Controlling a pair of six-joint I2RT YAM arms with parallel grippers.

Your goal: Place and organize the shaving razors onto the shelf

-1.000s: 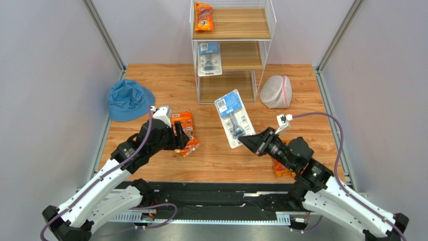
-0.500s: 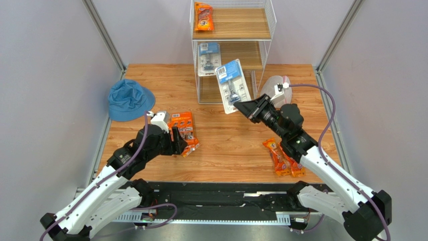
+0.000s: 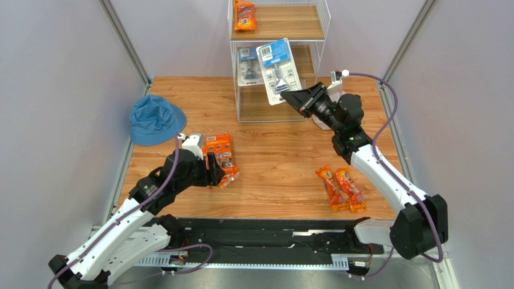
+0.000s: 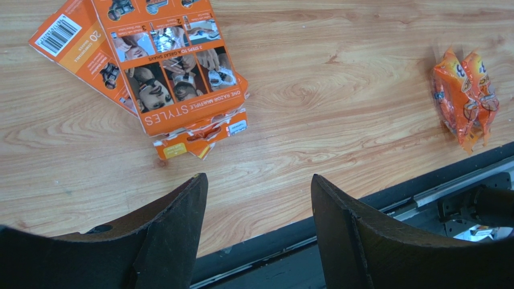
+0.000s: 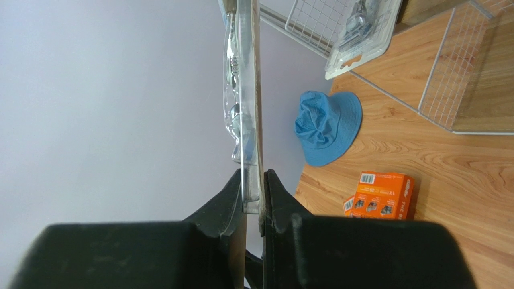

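Observation:
Next, the right gripper moves outward and down and releases its card on the shelf's middle board (image 3: 302, 61) (image 5: 421, 9), which lies bare beside the other card.
My right gripper (image 3: 288, 95) is shut on the bottom edge of a white and blue blister-card razor (image 3: 279, 64). It holds the card in the air in front of the middle level of the white wire shelf (image 3: 320, 45). The right wrist view shows this card (image 5: 247, 90) edge-on between the jaws (image 5: 253, 180). Another blister card (image 3: 248, 65) lies on the middle board and an orange bag (image 3: 244, 15) on the top board. My left gripper (image 3: 218, 170) is open and empty, low beside the flat orange multi-packs (image 3: 220, 158) (image 4: 163, 66). Two long orange bags (image 3: 341, 188) (image 4: 467, 99) lie at the front right.
A blue bucket hat (image 3: 154, 118) sits at the table's left edge. The black rail (image 3: 271, 238) runs along the near edge under the arm bases. Grey walls close in on both sides of the table.
My right arm has carried the blister card up and away to the shelf front. The left arm has barely moved.

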